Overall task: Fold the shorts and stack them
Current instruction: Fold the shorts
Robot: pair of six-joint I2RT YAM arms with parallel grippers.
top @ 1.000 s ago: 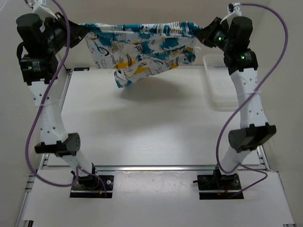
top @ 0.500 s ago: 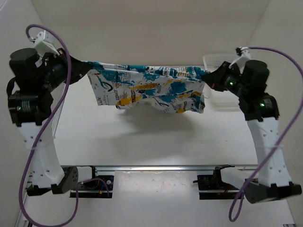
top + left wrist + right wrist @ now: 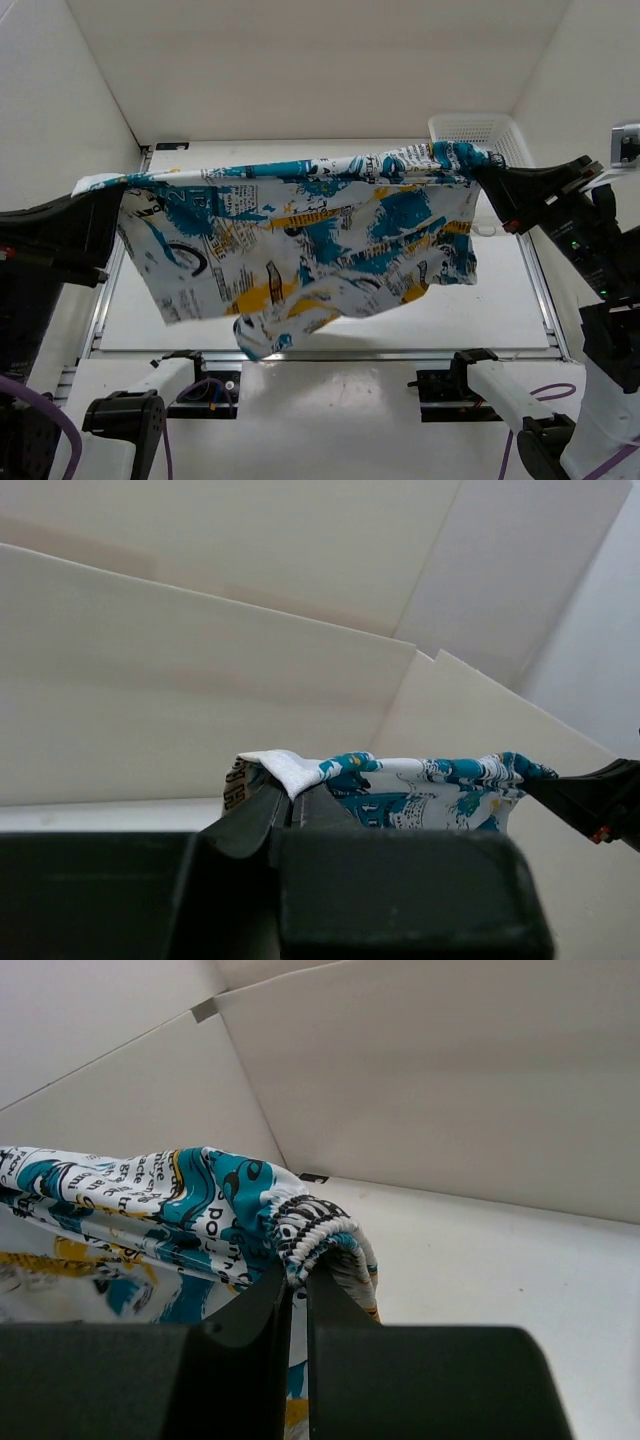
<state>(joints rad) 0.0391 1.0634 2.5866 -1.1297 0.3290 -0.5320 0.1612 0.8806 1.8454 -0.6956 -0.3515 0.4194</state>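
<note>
The shorts (image 3: 300,250) still hang above the tabletop, so I will next move my right gripper down with its fingers tilting downward and let go of the waistband on the tabletop near the basket.
The shorts (image 3: 300,250), white with teal, yellow and black print, hang spread out high above the table, stretched between both grippers. My left gripper (image 3: 112,192) is shut on their left corner; in the left wrist view (image 3: 290,792) a white hem edge sticks out between the jaws. My right gripper (image 3: 480,172) is shut on the elastic waistband at the right; the right wrist view (image 3: 298,1278) shows the gathered band pinched between the jaws. The shorts (image 3: 150,1220) hang down to the left there. Their lower edge droops near the table's front.
A white slotted basket (image 3: 480,130) stands at the back right of the table (image 3: 330,150). White walls enclose the back and sides. The arm bases (image 3: 450,385) sit along the near edge.
Both arms have raised the shorts higher and pulled them toward the near side. The cloth now hangs wider and lower in front, hiding most of the table.
</note>
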